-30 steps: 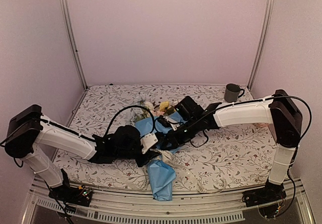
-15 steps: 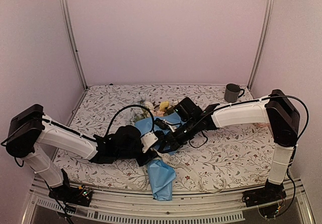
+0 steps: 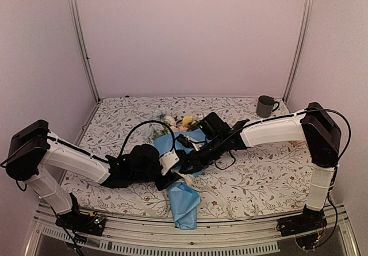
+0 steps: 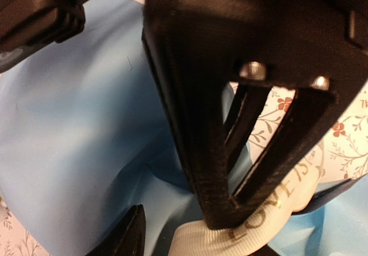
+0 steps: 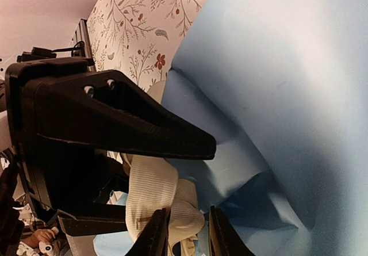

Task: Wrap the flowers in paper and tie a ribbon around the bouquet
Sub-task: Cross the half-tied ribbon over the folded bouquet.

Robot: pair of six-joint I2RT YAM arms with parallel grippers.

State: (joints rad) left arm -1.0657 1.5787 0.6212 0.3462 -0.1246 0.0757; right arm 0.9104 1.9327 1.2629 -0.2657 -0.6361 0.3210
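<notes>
The ribbon fold [image 5: 187, 217] already sits between my right gripper's parted fingers. Next, the gripper holds its place at the bouquet's middle and draws them together onto the fold.
The bouquet [image 3: 184, 201] lies in mid-table as a light blue paper cone with its narrow end over the near edge. Its flowers [image 3: 183, 121] poke out at the far end. Both grippers meet at its waist, the left gripper [image 3: 171, 172] [image 4: 198, 244] and the right gripper [image 3: 185, 165] [image 5: 185, 236]. The cream ribbon [image 4: 259, 224] [image 5: 152, 190] is bunched there on the paper [image 4: 86, 123] [image 5: 287, 66]. Left jaws stand apart, the ribbon lying low between them. In the right wrist view a ribbon fold sits loosely between the parted fingers. A loose ribbon end [image 3: 225, 209] trails toward the near right.
A grey mug [image 3: 265, 105] stands at the far right corner. The floral tablecloth [image 3: 270, 169] covers the table. A metal rail [image 3: 241, 233] runs along the near edge. The two grippers are crowded together, each one's finger [image 5: 115, 123] filling the other's wrist view.
Both grippers' jaws have widened over the last second. The right arm has shifted slightly left toward the bouquet's waist. The bouquet has stayed put.
</notes>
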